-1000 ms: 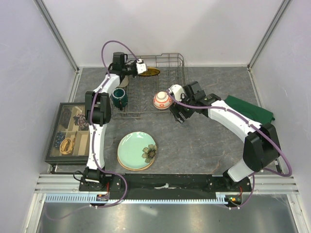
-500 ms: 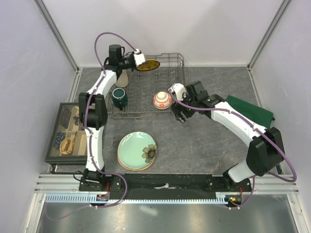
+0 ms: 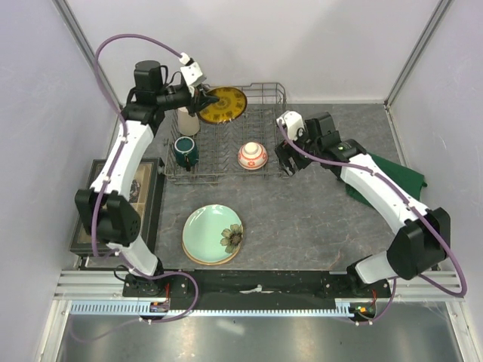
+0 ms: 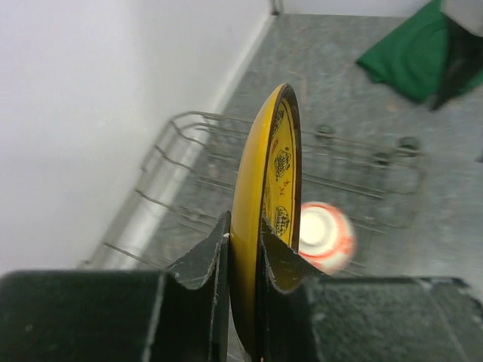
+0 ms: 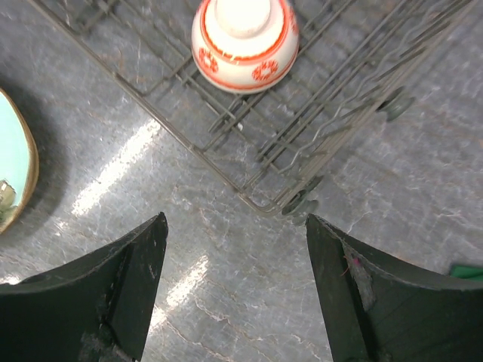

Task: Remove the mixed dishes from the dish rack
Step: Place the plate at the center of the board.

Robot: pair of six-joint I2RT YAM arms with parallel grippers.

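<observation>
My left gripper turns and lowers back next, releasing the yellow plate (image 3: 221, 104) onto the pale-green flower plate (image 3: 210, 231), which lies below it, nearer my base.
My left gripper (image 3: 199, 99) (image 4: 243, 230) is shut on the rim of the small yellow dark-patterned plate (image 3: 221, 104) (image 4: 269, 181) and holds it on edge above the back of the grey wire dish rack (image 3: 226, 143) (image 4: 181, 162). Inside the rack, the red-and-white bowl (image 3: 252, 155) (image 5: 244, 41) lies upside down, the dark green mug (image 3: 186, 151) stands at the left and the tall beige cup (image 3: 189, 123) behind it. My right gripper (image 3: 287, 160) (image 5: 235, 226) hangs open over bare table just off the rack's front right corner (image 5: 260, 202), holding nothing.
The pale-green flower plate (image 3: 213, 234) (image 5: 10, 166) lies on the table in front of the rack, stacked on a cream rim. A dark-framed tray (image 3: 94, 215) of small items sits at the left. A green cloth (image 3: 389, 172) (image 4: 407, 53) lies at the right.
My left arm has risen with the yellow plate, lifting it off the rack's back and turning its face toward the top camera. My right gripper has drawn back from the bowl, to the right.
</observation>
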